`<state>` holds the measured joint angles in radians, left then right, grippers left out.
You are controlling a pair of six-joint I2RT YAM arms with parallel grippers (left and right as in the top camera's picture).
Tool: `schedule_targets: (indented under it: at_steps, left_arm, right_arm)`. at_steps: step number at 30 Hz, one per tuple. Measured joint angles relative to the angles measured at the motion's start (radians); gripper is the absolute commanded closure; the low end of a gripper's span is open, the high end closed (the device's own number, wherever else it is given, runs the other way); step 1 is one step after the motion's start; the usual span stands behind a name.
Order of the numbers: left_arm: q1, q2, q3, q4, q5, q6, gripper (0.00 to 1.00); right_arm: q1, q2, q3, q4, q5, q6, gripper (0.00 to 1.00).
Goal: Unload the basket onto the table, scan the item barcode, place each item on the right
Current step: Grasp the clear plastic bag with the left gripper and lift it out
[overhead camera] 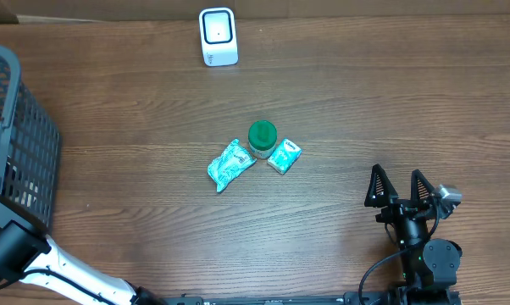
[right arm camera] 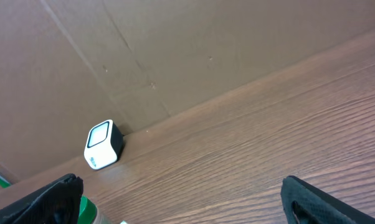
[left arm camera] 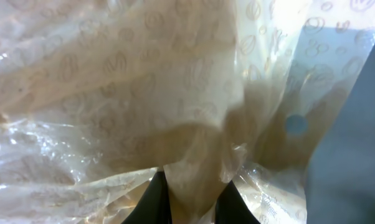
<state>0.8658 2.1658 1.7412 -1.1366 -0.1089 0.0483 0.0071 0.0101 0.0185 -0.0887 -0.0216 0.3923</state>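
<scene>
Next, my left gripper needs to lift, carry the bag over the space between the basket (overhead camera: 22,135) and the teal packet, lower it and release the fold, since bare tabletop lies there.
In the left wrist view a crinkled clear plastic bag (left arm camera: 144,93) printed with pale ovals fills the picture. My left gripper (left arm camera: 194,190) is shut on a fold of it, the dark fingers (left arm camera: 155,204) pinching the film from both sides. The overhead view shows the left arm (overhead camera: 35,258) reaching toward the grey basket (overhead camera: 22,135), its gripper hidden. The white barcode scanner (overhead camera: 218,36) stands at the table's far edge, also seen as the scanner (right arm camera: 103,144) from the right wrist. My right gripper (overhead camera: 400,188) rests open and empty at the near right, its fingers (right arm camera: 315,199) wide apart.
A green-lidded jar (overhead camera: 262,137), a teal crumpled packet (overhead camera: 230,164) and a small teal box (overhead camera: 284,156) lie together mid-table. The jar's lid (right arm camera: 83,210) shows beside my right gripper's left finger. A brown cardboard wall (right arm camera: 175,50) backs the table.
</scene>
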Motion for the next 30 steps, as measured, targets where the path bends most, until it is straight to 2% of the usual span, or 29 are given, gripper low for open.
schedule_targets:
  at_steps: [6,11,16,23,30]
  left_arm:
    - [0.0,0.031,0.144,-0.175,0.001,-0.068,0.96]
    - [0.0,0.041,0.407,-0.325,0.012,-0.138,0.96]
    - [-0.016,0.041,0.707,-0.43,0.119,-0.178,0.96]
    - [-0.104,0.019,1.051,-0.491,0.268,-0.225,0.96]
    - [-0.24,-0.159,1.205,-0.51,0.368,-0.253,0.96]
  right_arm:
    - [0.0,0.0,0.0,-0.002,0.0,0.0,0.0]
    - [0.0,0.0,0.0,0.0,0.0,0.0,0.0]
    - [0.0,0.0,0.0,-0.001,0.0,0.0,0.0]
    - [0.0,0.0,0.0,-0.001,0.0,0.0,0.0]
    - [0.0,0.0,0.0,-0.001,0.0,0.0,0.0]
